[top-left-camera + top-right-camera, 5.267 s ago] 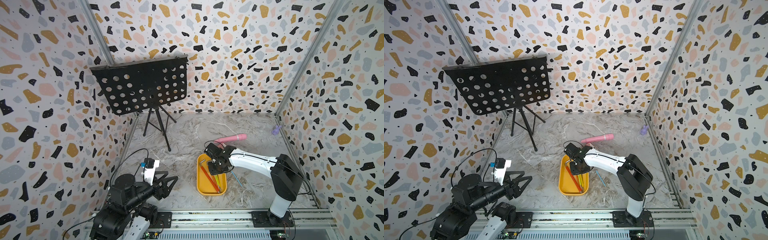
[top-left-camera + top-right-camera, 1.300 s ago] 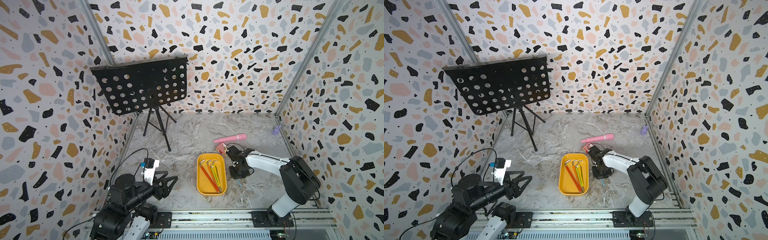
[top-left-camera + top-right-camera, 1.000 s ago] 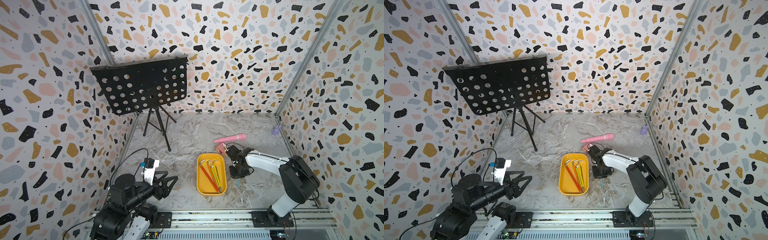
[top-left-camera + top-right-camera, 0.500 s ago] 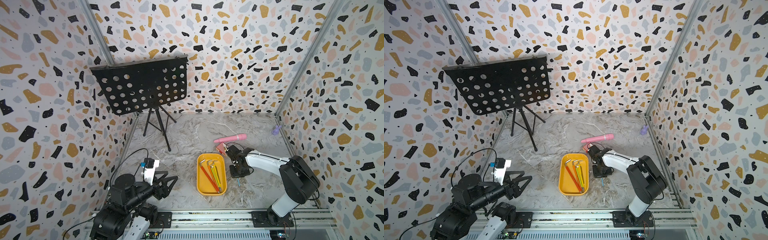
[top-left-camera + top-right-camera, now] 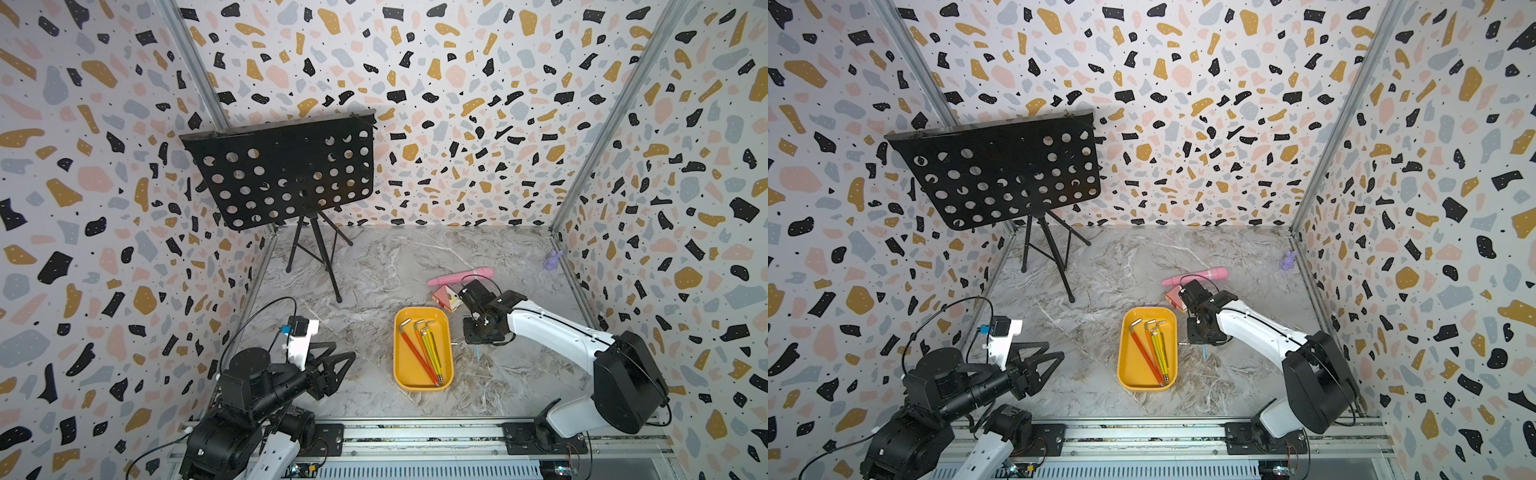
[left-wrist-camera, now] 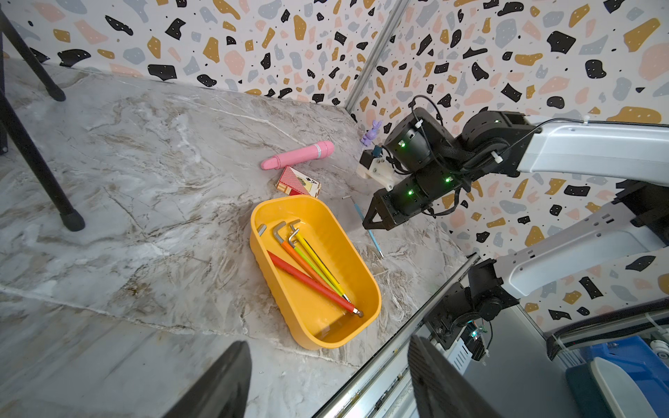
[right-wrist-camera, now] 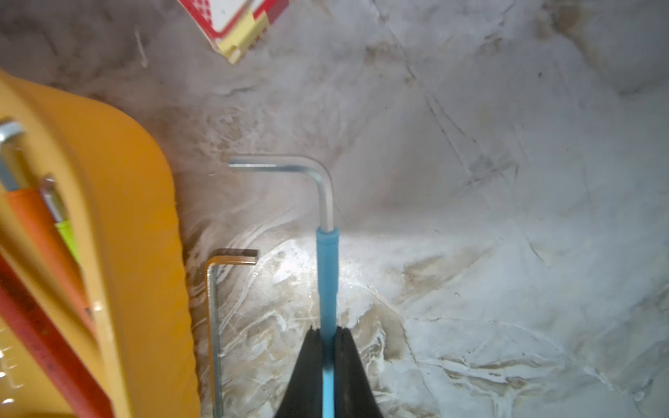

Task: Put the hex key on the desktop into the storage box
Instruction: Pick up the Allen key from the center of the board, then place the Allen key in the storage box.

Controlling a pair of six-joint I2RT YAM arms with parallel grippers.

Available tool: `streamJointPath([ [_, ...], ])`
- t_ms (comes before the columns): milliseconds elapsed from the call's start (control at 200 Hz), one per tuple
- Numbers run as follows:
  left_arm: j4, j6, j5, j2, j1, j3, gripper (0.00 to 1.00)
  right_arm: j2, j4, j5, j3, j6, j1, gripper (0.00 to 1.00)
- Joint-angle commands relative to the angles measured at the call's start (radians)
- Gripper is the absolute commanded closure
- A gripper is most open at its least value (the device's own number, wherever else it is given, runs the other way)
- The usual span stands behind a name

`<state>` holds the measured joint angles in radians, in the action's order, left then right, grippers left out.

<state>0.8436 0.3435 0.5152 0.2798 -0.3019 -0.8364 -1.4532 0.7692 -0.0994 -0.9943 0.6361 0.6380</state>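
My right gripper lifts across the box's side next, lowers beside the yellow key and releases. The box's side stands between the hex key's blue sleeve and the keys inside.
My right gripper [image 5: 478, 340] [image 7: 327, 336] is shut on the blue sleeve of a hex key [image 7: 327, 275] [image 6: 366, 226], low over the desktop [image 5: 374, 270] just right of the storage box [image 5: 405, 368] [image 5: 1128, 365] [image 6: 318, 318]. The key's bare bent end [image 7: 289, 168] points toward the box. Whether the key is clear of the desktop cannot be told. Several coloured hex keys [image 5: 420, 349] lie inside the yellow box. A thin bare-metal hex key [image 7: 215, 307] lies on the desktop against the box's outer wall. My left gripper [image 5: 343, 353] [image 6: 329, 343] hangs open and empty at the front left.
A red card box [image 5: 446, 297] and a pink cylinder [image 5: 461, 276] lie just behind the right gripper. A black music stand [image 5: 282, 170] on a tripod stands at the back left. A small purple figure [image 5: 552, 261] sits by the right wall. A metal rail [image 5: 415, 432] runs along the front.
About five seconds ago the right gripper was over the storage box; it is now raised a little above the desktop to the box's right, gripping the blue key. Over the last second the right arm visibly moved.
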Motion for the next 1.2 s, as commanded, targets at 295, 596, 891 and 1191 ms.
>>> streamJointPath([
  [295,-0.05,-0.012,0.007,-0.001,0.009,0.008,0.28,0.043,0.079,-0.004,-0.179,0.067,0.171,1.0],
  [596,-0.051,-0.012,0.008,0.001,0.01,0.007,0.28,-0.048,0.019,0.068,-0.224,0.146,0.248,1.0],
  [891,-0.05,-0.012,0.008,-0.001,0.011,0.008,0.28,-0.157,-0.034,0.105,-0.212,0.176,0.25,1.0],
  [1191,-0.05,-0.012,0.009,0.001,0.01,0.008,0.28,-0.249,-0.054,0.103,-0.203,0.193,0.242,1.0],
])
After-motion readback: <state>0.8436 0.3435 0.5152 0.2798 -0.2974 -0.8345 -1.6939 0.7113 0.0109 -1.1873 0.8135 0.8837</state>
